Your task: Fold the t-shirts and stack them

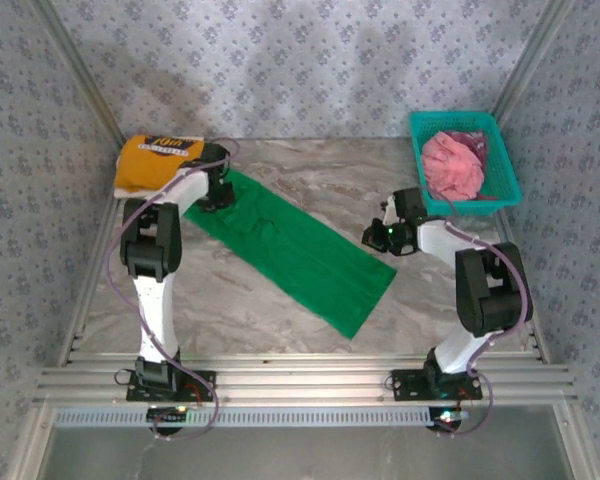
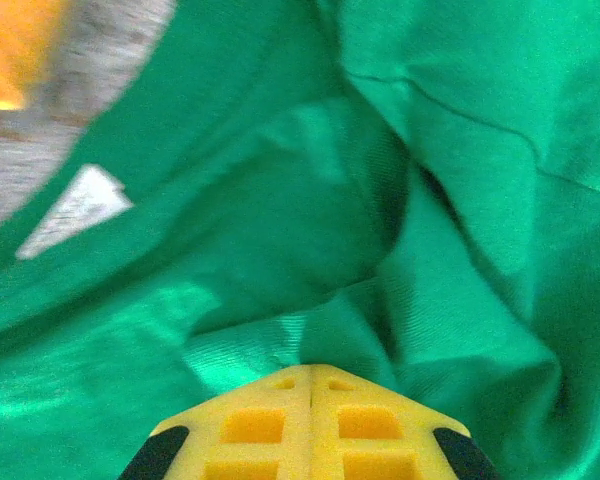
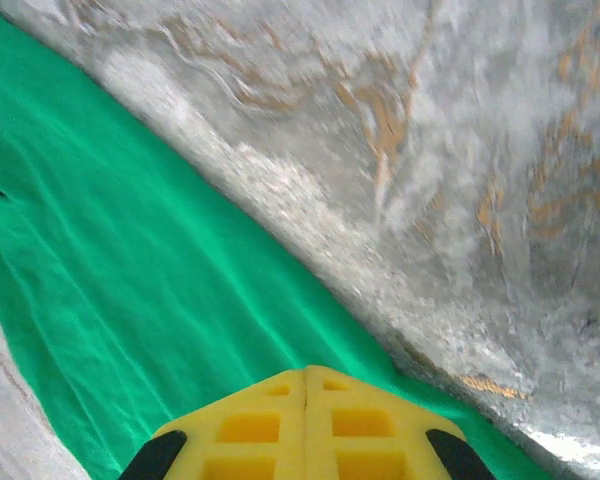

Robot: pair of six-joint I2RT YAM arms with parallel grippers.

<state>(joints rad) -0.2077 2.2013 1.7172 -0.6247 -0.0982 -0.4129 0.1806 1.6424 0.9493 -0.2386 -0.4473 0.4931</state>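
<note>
The left gripper needs to pull the end of the green t-shirt outward, toward the basket, to bare marble by the back wall [image 1: 280, 166], clear of the yellow-orange t-shirt [image 1: 160, 160], and let it go.
A bright green t-shirt [image 1: 300, 250] lies as a long diagonal strip across the marble table. My left gripper [image 1: 217, 197] sits at the strip's far left end. In the left wrist view its yellow fingers [image 2: 310, 368] are pressed together, with a ridge of wrinkled green cloth [image 2: 230, 250] running into the tips. My right gripper [image 1: 378, 236] hovers by the strip's right edge; in the right wrist view it [image 3: 305, 370] is shut and empty above the flat green cloth [image 3: 130, 280]. The folded yellow-orange t-shirt [image 1: 160, 160] with dark print rests at the far left corner. A crumpled pink t-shirt [image 1: 453, 165] lies in the basket.
The teal plastic basket [image 1: 455, 114] stands at the far right corner. Bare marble table [image 3: 430, 150] stretches between the green strip and the basket. Patterned walls close in the back and both sides. A corner of the orange shirt [image 2: 10, 50] shows beside the green cloth.
</note>
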